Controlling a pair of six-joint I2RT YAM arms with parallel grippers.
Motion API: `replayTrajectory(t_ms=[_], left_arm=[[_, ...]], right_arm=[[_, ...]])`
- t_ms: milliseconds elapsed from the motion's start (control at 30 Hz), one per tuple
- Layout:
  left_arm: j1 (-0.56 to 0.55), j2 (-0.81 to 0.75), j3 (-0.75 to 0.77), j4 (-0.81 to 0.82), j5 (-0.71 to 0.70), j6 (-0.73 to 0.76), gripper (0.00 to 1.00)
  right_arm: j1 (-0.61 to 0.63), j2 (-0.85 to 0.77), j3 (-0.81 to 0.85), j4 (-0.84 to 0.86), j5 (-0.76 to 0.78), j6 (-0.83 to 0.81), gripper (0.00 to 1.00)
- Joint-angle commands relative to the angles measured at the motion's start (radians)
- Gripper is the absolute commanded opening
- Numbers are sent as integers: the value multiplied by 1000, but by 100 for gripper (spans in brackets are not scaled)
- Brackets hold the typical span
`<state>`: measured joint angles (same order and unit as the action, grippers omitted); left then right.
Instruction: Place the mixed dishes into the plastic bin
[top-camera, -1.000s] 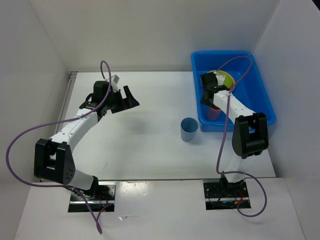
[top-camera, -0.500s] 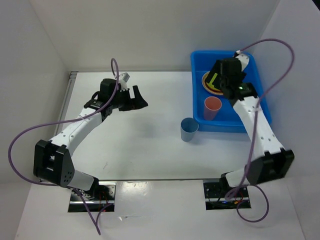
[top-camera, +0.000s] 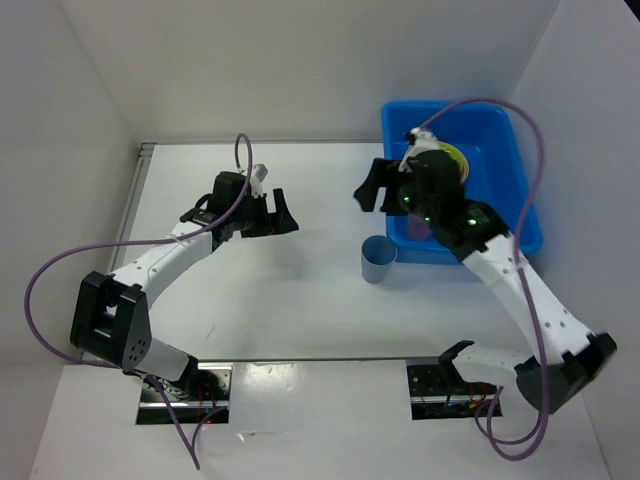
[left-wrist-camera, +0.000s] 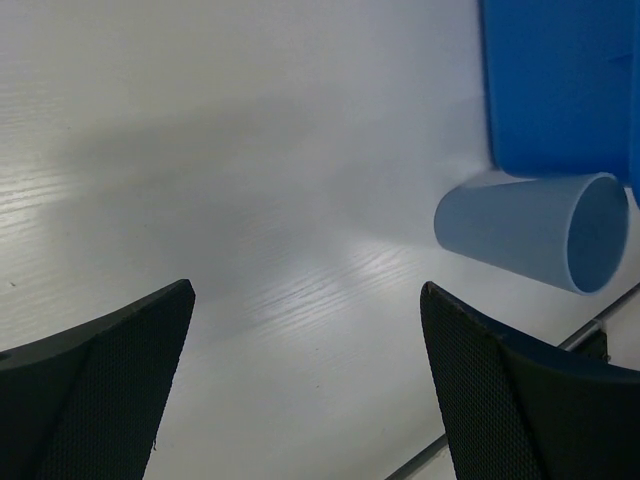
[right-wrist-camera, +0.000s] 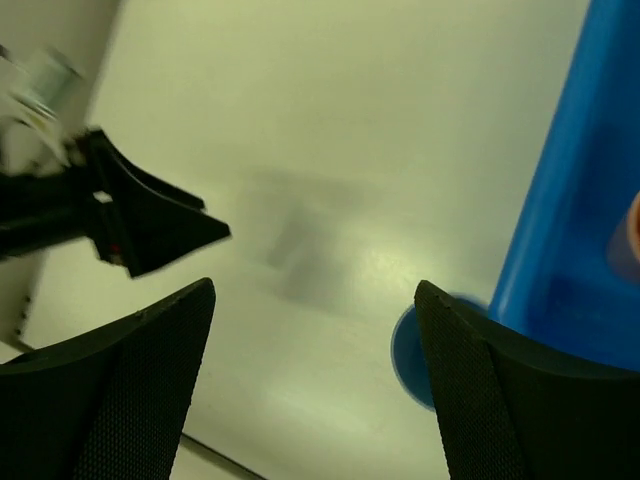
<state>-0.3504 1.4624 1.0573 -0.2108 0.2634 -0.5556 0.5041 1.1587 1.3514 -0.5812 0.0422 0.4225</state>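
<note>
The right gripper moves down and back onto the cup's rim next, away from the bin's side, since that side stands close beside the blue cup (top-camera: 378, 259).
The blue cup (top-camera: 378, 259) stands upright on the table just left of the bright blue plastic bin (top-camera: 520, 205). It also shows in the left wrist view (left-wrist-camera: 535, 230) and, as a rim, in the right wrist view (right-wrist-camera: 405, 350). A lime green plate (top-camera: 456, 158) lies in the bin, mostly hidden by the right arm. A salmon-pink edge (right-wrist-camera: 634, 230) shows inside the bin. My right gripper (top-camera: 368, 190) is open and empty, above the table up and left of the blue cup. My left gripper (top-camera: 284, 214) is open and empty at mid table, facing the cup.
The bin's blue wall (right-wrist-camera: 570, 220) is close on the right of the right gripper (right-wrist-camera: 315, 390). White walls enclose the table at back and sides. The left gripper (left-wrist-camera: 310, 400) hovers over bare table; it shows in the right wrist view (right-wrist-camera: 130, 215).
My right gripper has come out of the bin and swung left over the table near the blue cup. My left gripper has moved a little right.
</note>
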Motion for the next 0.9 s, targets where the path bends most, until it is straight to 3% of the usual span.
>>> replayTrajectory(t_ms=[0,100,800,867], left_arm=[[-1,-37,-17,33,-33,-13,100],[-1,-59,-28,24,-56,-13,100],[42,-154,-79,4,-78,-23,100],[42,-154,-88,4,-78,-23,100]], right_arm=[[114,76,-60,-19,83,28,85],[169,110,-60,-61,185,41,85],[232,289,-182,-82,321,71,80],[232,317,-192,-82,335,81,76]])
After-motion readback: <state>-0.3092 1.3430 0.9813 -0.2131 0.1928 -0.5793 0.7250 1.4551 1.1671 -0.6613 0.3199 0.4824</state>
